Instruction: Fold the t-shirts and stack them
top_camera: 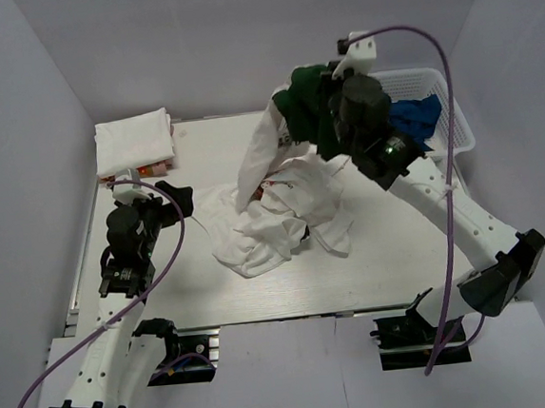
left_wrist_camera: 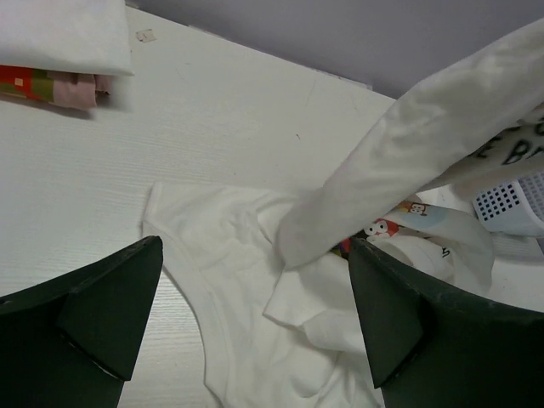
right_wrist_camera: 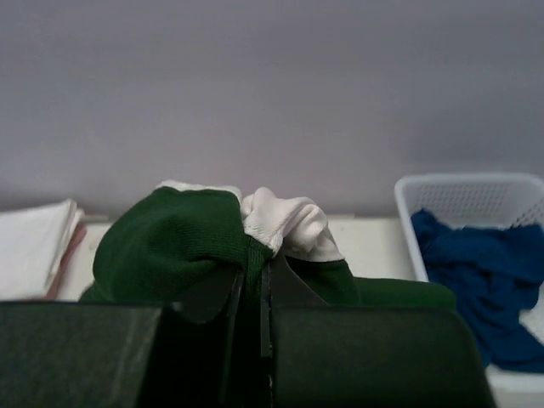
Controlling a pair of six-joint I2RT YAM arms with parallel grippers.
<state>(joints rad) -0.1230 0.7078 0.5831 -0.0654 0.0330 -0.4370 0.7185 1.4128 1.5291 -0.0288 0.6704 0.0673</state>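
The white basket is below on the right in the top view, so my right gripper needs to lift toward that side next, then lower the cloth and let it go.
My right gripper (top_camera: 325,99) is raised above the table's back right and is shut on a bunch of dark green t-shirt (top_camera: 304,101) and white t-shirt cloth (right_wrist_camera: 285,223); the green cloth (right_wrist_camera: 170,242) is pinched between the jaws. A white t-shirt (top_camera: 258,153) hangs from it down to a heap of white t-shirts (top_camera: 274,218) at mid-table. My left gripper (top_camera: 178,198) is open and empty, hovering at the heap's left edge, over white cloth (left_wrist_camera: 255,297). A dark blue t-shirt (top_camera: 416,120) lies in the basket.
A white lattice basket (top_camera: 455,112) stands at the back right. A folded stack of white shirts (top_camera: 133,142) lies at the back left corner, seen also in the left wrist view (left_wrist_camera: 59,42). Bare tabletop (top_camera: 401,250) lies at the front right.
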